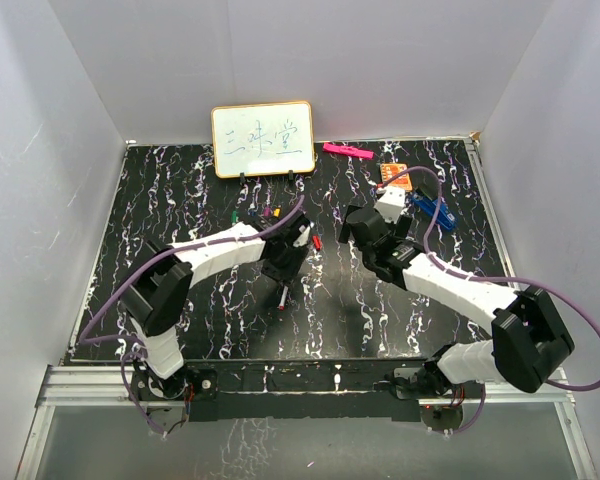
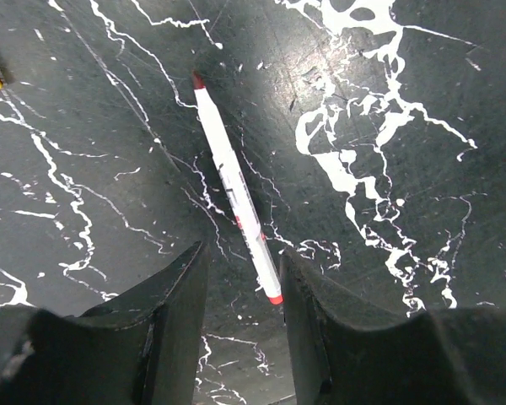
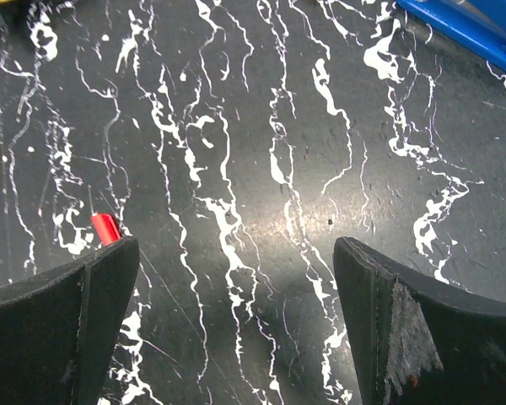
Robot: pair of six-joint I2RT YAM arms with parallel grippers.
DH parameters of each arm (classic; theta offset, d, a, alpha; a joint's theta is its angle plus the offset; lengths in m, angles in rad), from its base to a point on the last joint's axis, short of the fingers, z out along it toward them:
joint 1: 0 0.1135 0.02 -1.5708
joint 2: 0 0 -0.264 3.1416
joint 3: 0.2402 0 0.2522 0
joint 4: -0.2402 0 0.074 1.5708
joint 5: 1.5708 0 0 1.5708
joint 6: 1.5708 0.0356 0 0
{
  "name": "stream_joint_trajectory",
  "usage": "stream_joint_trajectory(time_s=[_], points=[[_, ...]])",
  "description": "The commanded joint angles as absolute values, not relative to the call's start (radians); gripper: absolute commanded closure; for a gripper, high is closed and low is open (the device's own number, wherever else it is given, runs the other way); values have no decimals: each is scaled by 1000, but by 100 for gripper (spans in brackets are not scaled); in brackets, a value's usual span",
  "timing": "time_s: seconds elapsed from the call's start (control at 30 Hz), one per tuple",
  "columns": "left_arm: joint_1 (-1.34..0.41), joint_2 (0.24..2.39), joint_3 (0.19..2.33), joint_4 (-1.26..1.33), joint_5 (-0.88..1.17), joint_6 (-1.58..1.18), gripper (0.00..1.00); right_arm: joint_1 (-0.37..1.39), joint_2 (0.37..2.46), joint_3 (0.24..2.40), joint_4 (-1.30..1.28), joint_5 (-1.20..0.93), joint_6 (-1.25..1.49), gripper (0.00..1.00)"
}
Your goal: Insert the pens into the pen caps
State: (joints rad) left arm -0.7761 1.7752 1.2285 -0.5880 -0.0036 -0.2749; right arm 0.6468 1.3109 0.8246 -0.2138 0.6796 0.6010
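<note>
My left gripper should next go down and close on the pen's white body by its bright red end, which lies below, between my open fingers.
A white pen [image 2: 236,190] with red ends lies flat on the black marble table. Its near end sits between the fingers of my open left gripper [image 2: 243,287], which is low over it and not closed on it. From above the pen [image 1: 281,297] lies just in front of the left gripper [image 1: 282,274]. A small red cap [image 1: 317,241] lies between the two arms. My right gripper [image 3: 236,253] is wide open and empty, with the red cap [image 3: 106,228] just outside its left finger. From above the right gripper [image 1: 353,228] is right of that cap.
More pens and caps [image 1: 258,214] lie in a cluster below a small whiteboard [image 1: 263,140]. A blue clip [image 1: 430,208] and an orange item [image 1: 393,173] lie behind the right arm, and a pink bar [image 1: 347,151] at the back. White walls enclose the table.
</note>
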Motion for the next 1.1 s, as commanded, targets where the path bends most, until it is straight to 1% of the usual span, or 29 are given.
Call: stream_joint_trajectory(time_s=[0.0,0.37,0.6,0.77,1.07], points=[[-796,1790,1255,-609,-26,-297,62,643,1314,836,-232,698,631,2],[-802,1814,1241,-565,-21,-304,62,643,1312,837,-223,644,578,2],[-802,1845,1241,-571,-62,-305,62,643,1247,797,-218,746,631,2],[-802,1870,1237,-559,-69,-310,62,644,1191,759,-167,745,624,2],[-802,1902,1251,-551,-82,-313,62,644,1220,773,-187,739,620,2]])
